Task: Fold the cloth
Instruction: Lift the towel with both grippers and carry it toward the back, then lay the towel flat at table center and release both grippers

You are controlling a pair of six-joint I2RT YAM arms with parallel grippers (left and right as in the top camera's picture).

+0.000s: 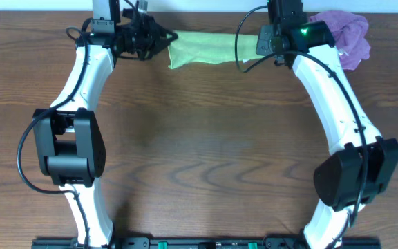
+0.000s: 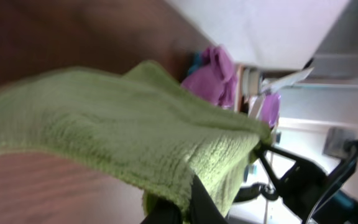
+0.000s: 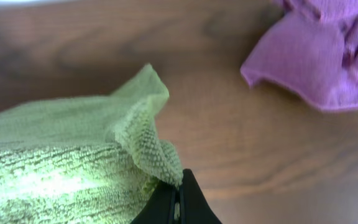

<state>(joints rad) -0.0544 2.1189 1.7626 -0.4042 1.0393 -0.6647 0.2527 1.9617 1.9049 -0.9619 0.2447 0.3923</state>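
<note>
The cloth hangs stretched between both grippers, so I need to move my left gripper back toward my base and down onto the bare tabletop to let go of the cloth's edge.
The lime-green cloth [image 1: 202, 50] is stretched in a narrow band at the far edge of the table, between my two arms. My left gripper [image 1: 163, 40] is shut on its left end. From the left wrist view the cloth [image 2: 123, 130] drapes over the black fingers [image 2: 201, 202], with my left gripper [image 2: 185, 208] pinching a fold. My right gripper [image 1: 258, 48] is shut on the right end. In the right wrist view the cloth [image 3: 61, 155] has a bunched corner nipped by my right gripper [image 3: 176, 186].
A crumpled purple cloth [image 1: 347, 34] lies at the far right corner, close behind the right arm, and shows as the purple cloth [image 3: 328, 53] in the right wrist view. The brown wooden table [image 1: 206, 138] spreads toward the front between both arm bases.
</note>
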